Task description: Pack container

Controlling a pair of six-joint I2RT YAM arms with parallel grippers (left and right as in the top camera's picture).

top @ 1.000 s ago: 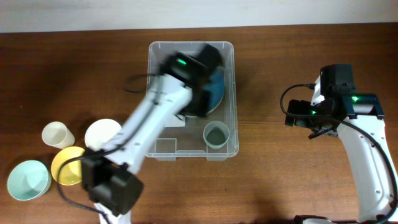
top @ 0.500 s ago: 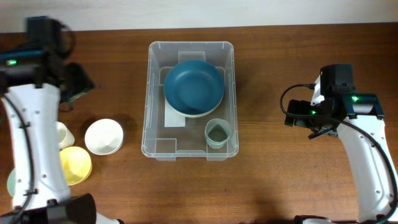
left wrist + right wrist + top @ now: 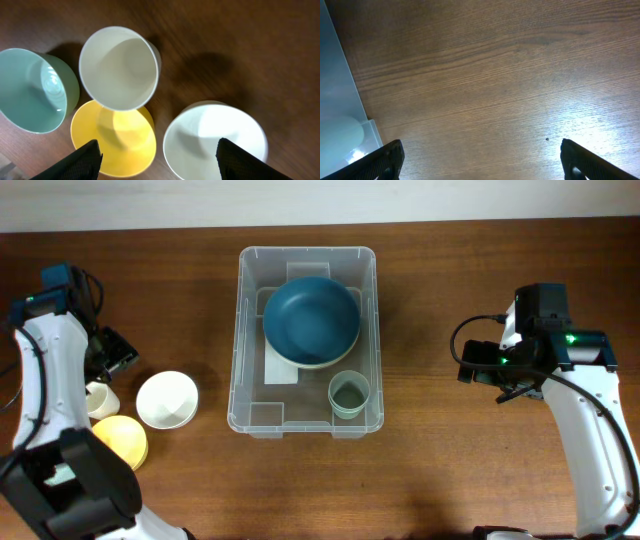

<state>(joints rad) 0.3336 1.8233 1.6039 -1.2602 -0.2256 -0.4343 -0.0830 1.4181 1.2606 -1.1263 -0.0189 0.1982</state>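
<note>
The left gripper lowers onto the cream cup's rim (image 3: pixel 116 398) (image 3: pixel 156 74) facing the white bowl next, since its top is open and bare wood there leaves finger room.
The clear plastic container (image 3: pixel 243 330) stands at the table's middle. It holds a dark blue bowl (image 3: pixel 311 318) on a pale one and a grey-green cup (image 3: pixel 349 395). My left gripper (image 3: pixel 112 352) is open and empty above the bowls at the left. In the left wrist view (image 3: pixel 157 162) it hovers over a cream cup (image 3: pixel 119 67), a yellow bowl (image 3: pixel 114 137), a white bowl (image 3: pixel 215 140) and a mint bowl (image 3: pixel 32 90). My right gripper (image 3: pixel 478 370) is open and empty over bare wood right of the container; its wrist view (image 3: pixel 480 162) shows the container's corner (image 3: pixel 340 120).
White bowl (image 3: pixel 167 399), yellow bowl (image 3: pixel 120 443) and cream cup (image 3: pixel 98 397) sit at the table's left; my left arm covers the mint bowl overhead. A white wall edge runs along the back.
My left arm swung out of the container, where it left the blue bowl, to the far left, then came down over the loose bowls. The right arm has not moved.
</note>
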